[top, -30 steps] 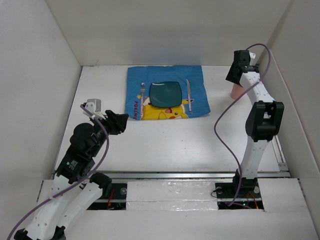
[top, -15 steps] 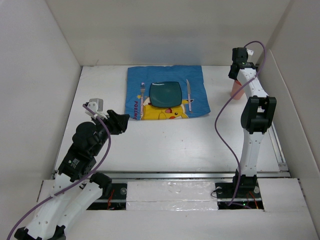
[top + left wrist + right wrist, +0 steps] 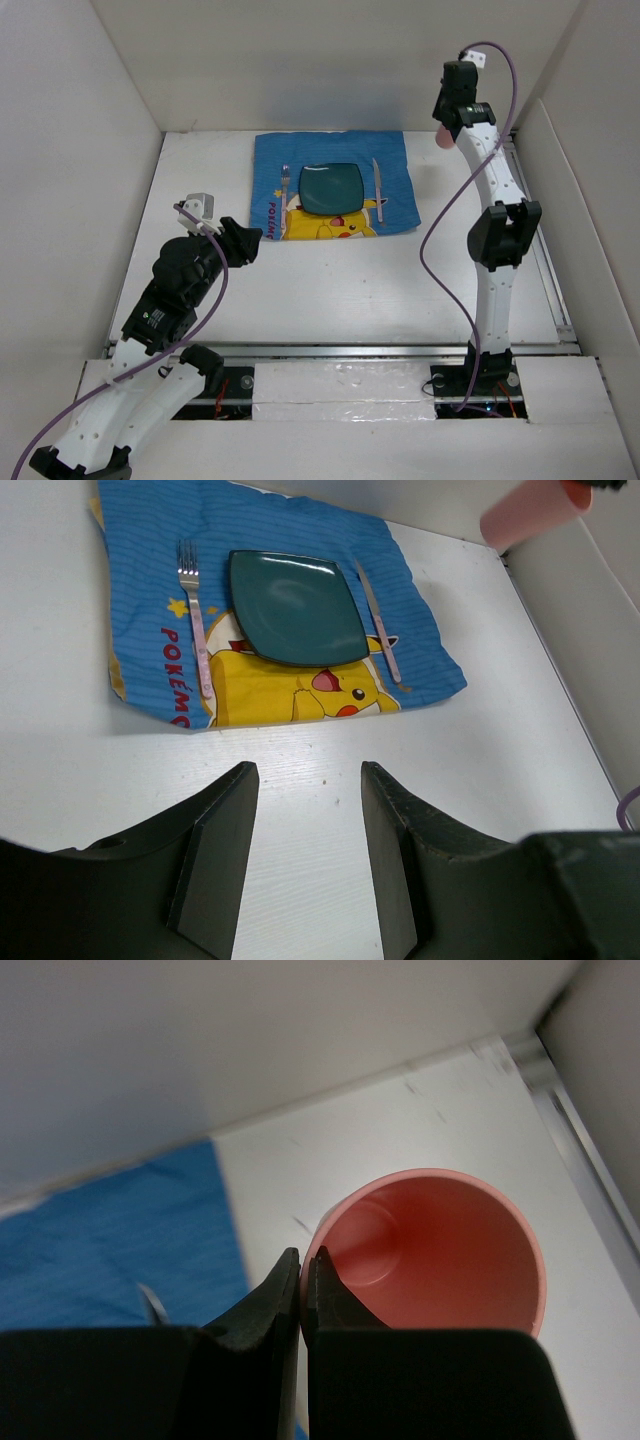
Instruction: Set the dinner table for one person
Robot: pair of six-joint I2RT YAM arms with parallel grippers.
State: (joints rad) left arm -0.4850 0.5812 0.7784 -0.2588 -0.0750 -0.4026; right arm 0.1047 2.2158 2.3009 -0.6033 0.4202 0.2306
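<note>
The right gripper will next go down and to the left in the top view to let go of the cup on the cloth's far corner (image 3: 392,147) (image 3: 200,1195), which is bare beyond the knife.
A pink cup (image 3: 440,1250) hangs off the dinner table (image 3: 350,290) at the back right, with my right gripper (image 3: 304,1257) shut on its left rim, one finger inside and one outside. From above, only a bit of the cup (image 3: 441,138) shows under the right gripper (image 3: 449,118). On the blue cartoon cloth (image 3: 395,205) lie a dark teal square plate (image 3: 331,188), a fork (image 3: 285,190) to its left and a knife (image 3: 378,180) to its right. My left gripper (image 3: 305,770) stands open over bare table, near the cloth's front left corner, holding nothing.
White panels wall the table on the left, back and right. A metal rail (image 3: 545,270) runs along the right edge. In the left wrist view the cup (image 3: 525,510) shows at the top right, above the table's back corner.
My right gripper has shut on the cup's rim and carried it up and to the left, off the table's back right corner. The left arm has barely shifted.
</note>
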